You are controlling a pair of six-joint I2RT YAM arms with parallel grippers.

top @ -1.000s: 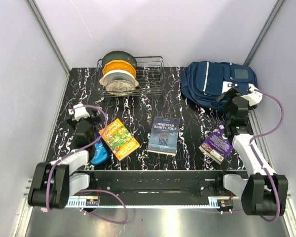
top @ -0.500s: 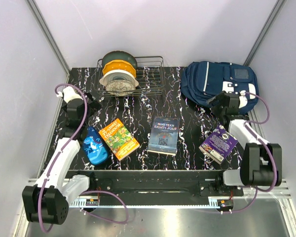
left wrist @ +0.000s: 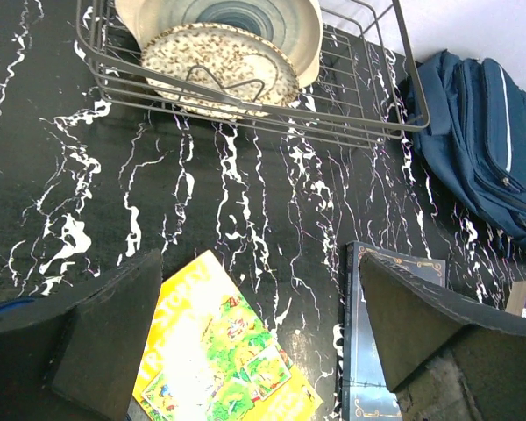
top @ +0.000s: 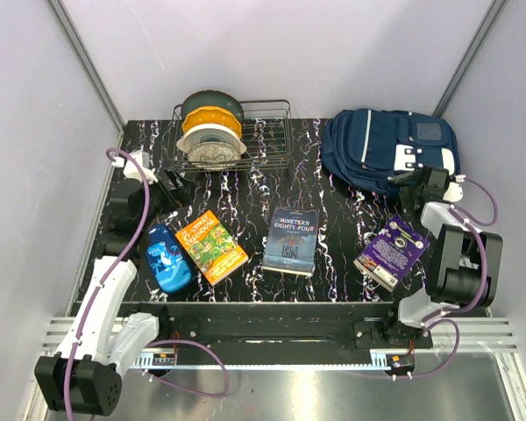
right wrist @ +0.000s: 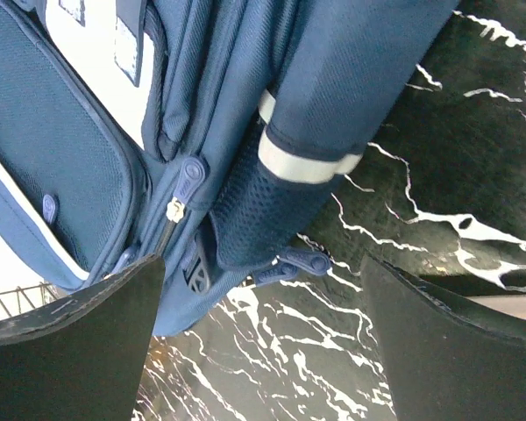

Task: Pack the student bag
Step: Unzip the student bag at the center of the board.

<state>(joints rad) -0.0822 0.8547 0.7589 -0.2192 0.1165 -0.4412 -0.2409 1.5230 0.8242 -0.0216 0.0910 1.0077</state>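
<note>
My right gripper should next lower, fingers open, onto the bag's mesh pocket (right wrist: pixel 267 195) by the white band just below them.
The student bag (top: pixel 381 149), navy with white patches, lies closed at the table's back right. My right gripper (top: pixel 412 191) stands open at the bag's near right corner, nothing between its fingers. The right wrist view shows the bag's side (right wrist: pixel 202 114) close up, its zipper pulls (right wrist: pixel 294 263) hanging just beyond the open right gripper (right wrist: pixel 263 342). My left gripper (top: pixel 175 188) hovers open at the left, between the rack and the yellow book. In the left wrist view the left gripper (left wrist: pixel 263 338) is empty, above the yellow book (left wrist: pixel 219 360).
A wire dish rack (top: pixel 267 140) with plates stands at the back. On the table lie a yellow book (top: pixel 210 247), a dark "1984" book (top: pixel 291 241), a purple book (top: pixel 390 253) and a blue case (top: pixel 168 260). Walls close in both sides.
The left arm has reached out from near the blue case toward the rack. The right arm has come down at the bag's near right corner. Both grippers stayed open.
</note>
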